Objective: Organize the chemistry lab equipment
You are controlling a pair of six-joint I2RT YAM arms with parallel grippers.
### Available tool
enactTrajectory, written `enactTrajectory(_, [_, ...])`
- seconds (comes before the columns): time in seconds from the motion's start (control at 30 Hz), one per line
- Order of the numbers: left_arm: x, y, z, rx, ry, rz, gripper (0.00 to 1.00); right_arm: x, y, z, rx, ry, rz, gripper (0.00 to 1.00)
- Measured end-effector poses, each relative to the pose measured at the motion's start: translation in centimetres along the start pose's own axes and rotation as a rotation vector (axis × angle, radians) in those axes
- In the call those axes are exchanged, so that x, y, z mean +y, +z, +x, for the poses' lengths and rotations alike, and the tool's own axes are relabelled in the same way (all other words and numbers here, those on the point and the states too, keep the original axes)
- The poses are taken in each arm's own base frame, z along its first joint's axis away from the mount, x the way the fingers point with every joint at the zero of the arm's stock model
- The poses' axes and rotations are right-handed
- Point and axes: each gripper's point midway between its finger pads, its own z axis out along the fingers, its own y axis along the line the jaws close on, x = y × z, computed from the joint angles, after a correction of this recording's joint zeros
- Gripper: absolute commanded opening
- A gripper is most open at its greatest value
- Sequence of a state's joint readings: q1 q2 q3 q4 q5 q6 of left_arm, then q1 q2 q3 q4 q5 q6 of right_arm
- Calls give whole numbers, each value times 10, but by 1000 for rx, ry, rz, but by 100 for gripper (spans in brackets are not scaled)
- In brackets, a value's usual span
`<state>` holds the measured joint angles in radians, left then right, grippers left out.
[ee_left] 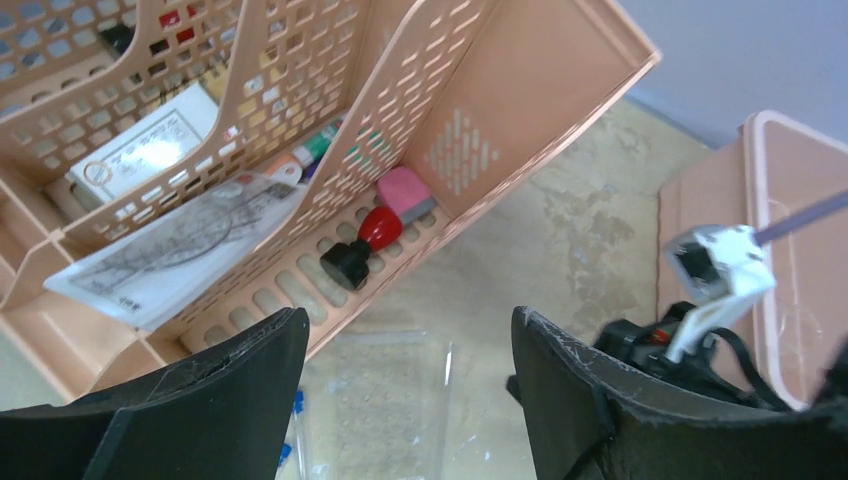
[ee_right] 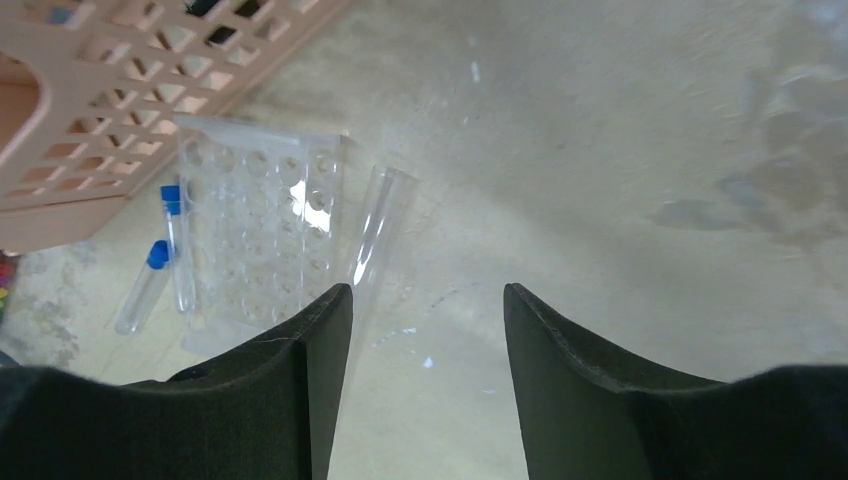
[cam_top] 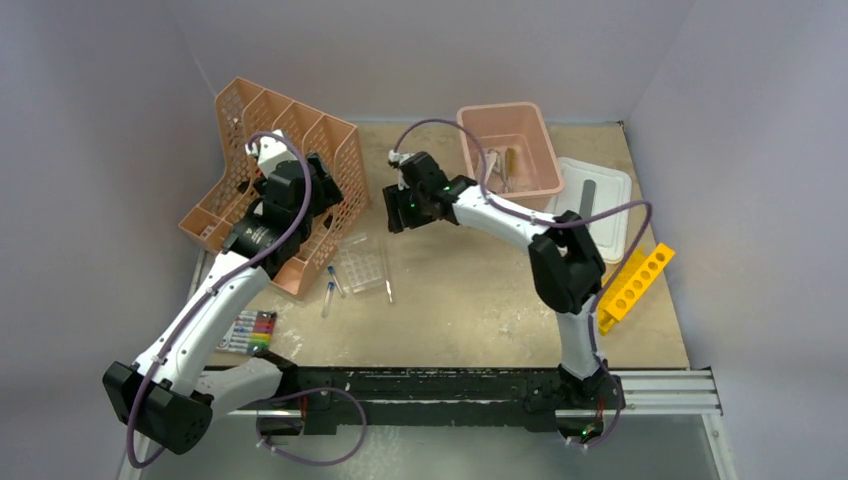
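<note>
I need to lower my right gripper toward the clear tube rack and onto the glass tube's far end [cam_top: 385,247] [ee_right: 386,194], because the tube is outside the gripper's open fingers.
A clear tube rack [cam_top: 362,265] lies flat on the table, just in front of the orange organiser [cam_top: 270,170]. Two blue-capped tubes [ee_right: 175,250] lie left of the clear tube rack [ee_right: 260,220], and a bare glass tube [ee_right: 375,225] lies along its right side. My left gripper [ee_left: 410,315] hangs open and empty high over the organiser. My right gripper [ee_right: 428,290] is open and empty, above bare table just right of the glass tube. Metal forceps [cam_top: 497,168] lie in the pink bin [cam_top: 540,130].
The organiser [ee_left: 520,120] holds a red-and-black stamp [ee_left: 362,245], a pink eraser [ee_left: 405,192], a protractor packet [ee_left: 170,250] and a white box [ee_left: 150,150]. A white tray [cam_top: 600,205] and a yellow rack [cam_top: 635,285] sit at the right. A marker pack [cam_top: 250,333] lies front left.
</note>
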<state>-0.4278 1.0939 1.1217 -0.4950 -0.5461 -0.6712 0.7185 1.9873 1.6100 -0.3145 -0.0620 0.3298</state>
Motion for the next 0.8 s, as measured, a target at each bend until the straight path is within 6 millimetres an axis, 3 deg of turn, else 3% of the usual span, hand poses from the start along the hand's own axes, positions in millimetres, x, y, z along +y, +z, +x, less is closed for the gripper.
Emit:
enactTrajectory(0.2, [10,-2,12,27,1,-25,73,16,38,32,112,30,33,59])
enactTrajectory(0.57, [13,-6,12,30,-1,-27,73,35,59,36,132,35,74,57])
enactTrajectory(0.8, [19,-8,22,51,9,-28,73,29,76,57,178,48,135,48])
